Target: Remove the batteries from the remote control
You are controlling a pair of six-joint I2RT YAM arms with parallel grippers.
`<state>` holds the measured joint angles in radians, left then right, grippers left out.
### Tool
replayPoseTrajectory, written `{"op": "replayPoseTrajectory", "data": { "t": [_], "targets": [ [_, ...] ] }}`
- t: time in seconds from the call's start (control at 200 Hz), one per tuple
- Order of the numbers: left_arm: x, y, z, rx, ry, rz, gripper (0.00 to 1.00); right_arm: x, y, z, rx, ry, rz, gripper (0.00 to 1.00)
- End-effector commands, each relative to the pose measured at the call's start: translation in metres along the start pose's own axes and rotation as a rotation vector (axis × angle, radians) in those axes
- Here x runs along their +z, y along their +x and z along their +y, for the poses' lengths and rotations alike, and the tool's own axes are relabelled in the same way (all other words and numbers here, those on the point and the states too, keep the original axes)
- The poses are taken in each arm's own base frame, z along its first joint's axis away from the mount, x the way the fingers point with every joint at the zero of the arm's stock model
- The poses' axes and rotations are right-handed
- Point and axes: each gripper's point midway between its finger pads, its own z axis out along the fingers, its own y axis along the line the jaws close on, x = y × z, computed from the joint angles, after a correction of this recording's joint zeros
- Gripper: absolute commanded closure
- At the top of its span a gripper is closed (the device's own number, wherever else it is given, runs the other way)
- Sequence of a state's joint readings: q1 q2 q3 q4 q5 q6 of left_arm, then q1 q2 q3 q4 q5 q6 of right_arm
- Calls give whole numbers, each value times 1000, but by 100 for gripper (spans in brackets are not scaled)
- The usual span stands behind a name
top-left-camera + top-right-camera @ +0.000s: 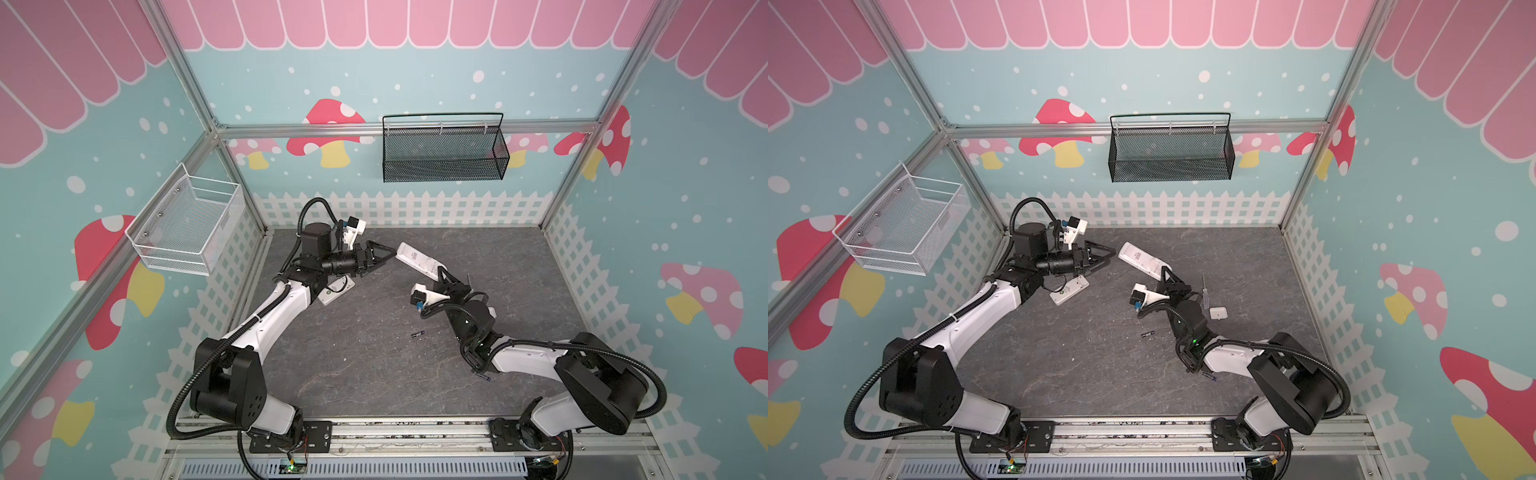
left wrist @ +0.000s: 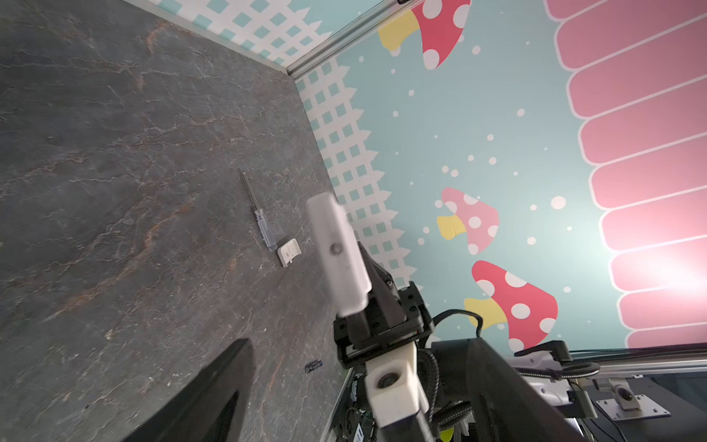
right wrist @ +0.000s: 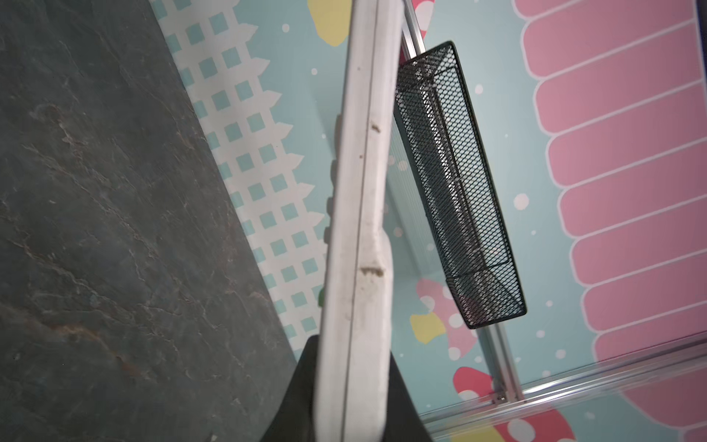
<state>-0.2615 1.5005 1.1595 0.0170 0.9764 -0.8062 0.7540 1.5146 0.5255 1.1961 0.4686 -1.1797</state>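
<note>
I need to move my left gripper toward the right gripper next, with its open fingers going around the remote's far end, and close it there, because that end sticks out free.
My right gripper is shut on the near end of a white remote control, holding it tilted above the grey table; in the right wrist view the remote runs edge-on out from between the jaws. My left gripper stands open just left of the remote's far end, apart from it; both its fingers show in the left wrist view. One dark battery lies on the table left of the right arm. A second dark battery lies beside the right arm. The remote's battery bay is hidden.
A white power strip lies under the left arm. A clear-handled screwdriver and a small white cover lie right of the right gripper. A black mesh basket hangs on the back wall, a white wire basket on the left wall.
</note>
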Motion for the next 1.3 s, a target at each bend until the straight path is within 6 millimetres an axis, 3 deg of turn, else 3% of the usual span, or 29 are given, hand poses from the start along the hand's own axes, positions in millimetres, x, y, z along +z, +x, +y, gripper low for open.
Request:
{"op": "replayPoseTrajectory", "data": {
  "t": [0.0, 0.235, 0.55, 0.615, 0.685, 0.81, 0.931, 1.071, 1.206, 1.291],
  "targets": [
    [11, -3, 0, -39, 22, -4, 10, -5, -12, -40, -147, 204, 3, 100],
    [31, 5, 13, -68, 3, 30, 17, 1, -27, -29, -149, 185, -22, 100],
    [30, 0, 22, -65, -8, 7, 69, 0, -34, -11, -131, 145, -58, 100],
    [30, 0, 27, -68, -11, -5, 77, 1, -34, -5, -101, 118, -61, 91],
    [26, -3, 29, -70, -23, -21, 86, 3, -36, 2, -70, 80, -53, 74],
    [16, -11, 34, -57, -28, -54, 94, -1, -35, 12, 2, 19, -53, 54],
    [4, -21, 36, -47, -30, -96, 99, -6, -28, 25, 103, -68, -15, 44],
    [-2, -23, 39, 2, -28, -109, 99, -19, -24, 37, 294, -185, -1, 40],
    [-2, -18, 56, 11, -73, -101, 99, -28, -25, 47, 477, -302, 30, 38],
    [-2, -11, 78, 12, -148, -93, 100, -32, -24, 52, 595, -358, 48, 38]
  ]
}}
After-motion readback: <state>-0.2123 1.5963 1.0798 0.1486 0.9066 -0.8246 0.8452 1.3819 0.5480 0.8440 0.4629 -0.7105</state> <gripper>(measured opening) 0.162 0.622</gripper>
